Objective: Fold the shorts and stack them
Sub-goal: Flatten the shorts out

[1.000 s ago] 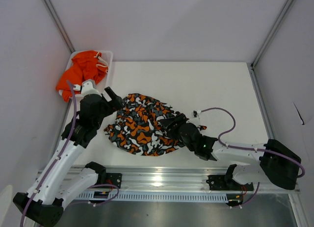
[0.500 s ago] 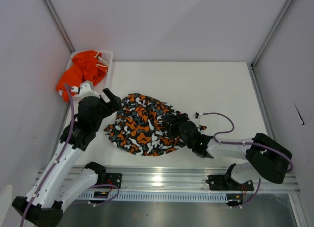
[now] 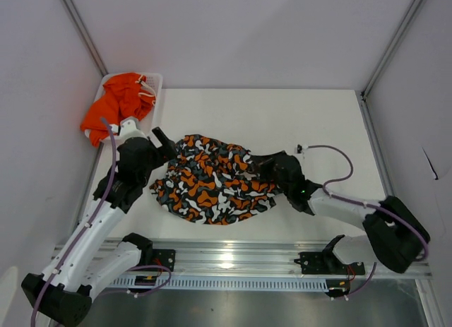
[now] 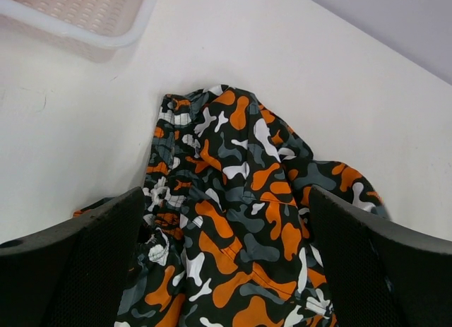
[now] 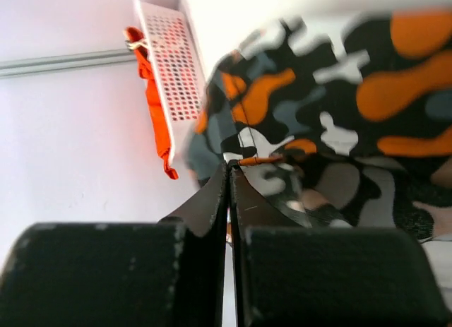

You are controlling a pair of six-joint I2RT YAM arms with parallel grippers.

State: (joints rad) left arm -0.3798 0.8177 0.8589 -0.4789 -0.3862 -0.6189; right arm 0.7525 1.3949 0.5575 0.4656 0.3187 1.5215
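Note:
The far corner of the patterned shorts' waistband [image 3: 188,140] [image 4: 179,104] lies clear against bare table. My left gripper should move outward and down onto it and close.
The patterned shorts [image 3: 212,189], blotched orange, black, white and grey, lie crumpled on the white table [image 3: 296,122] between the arms. My left gripper [image 3: 164,145] hovers open over their left edge; in the left wrist view its wide-spread fingers [image 4: 92,249] flank the patterned shorts [image 4: 240,200]. My right gripper [image 3: 263,163] sits low at the right edge, shut, its tips [image 5: 229,163] pinching a hem of the patterned shorts [image 5: 339,94]. The plain orange shorts [image 3: 116,104] hang over the basket at the back left.
A white mesh basket [image 3: 154,80] stands in the back left corner, also seen in the left wrist view as the basket [image 4: 106,20] and the right wrist view as the basket [image 5: 169,66]. Grey walls enclose the table. A metal rail [image 3: 233,253] runs along the near edge.
The right gripper has closed on the patterned shorts' right edge and moved right, drawing the fabric out that way. The left gripper stays open, shifted slightly.

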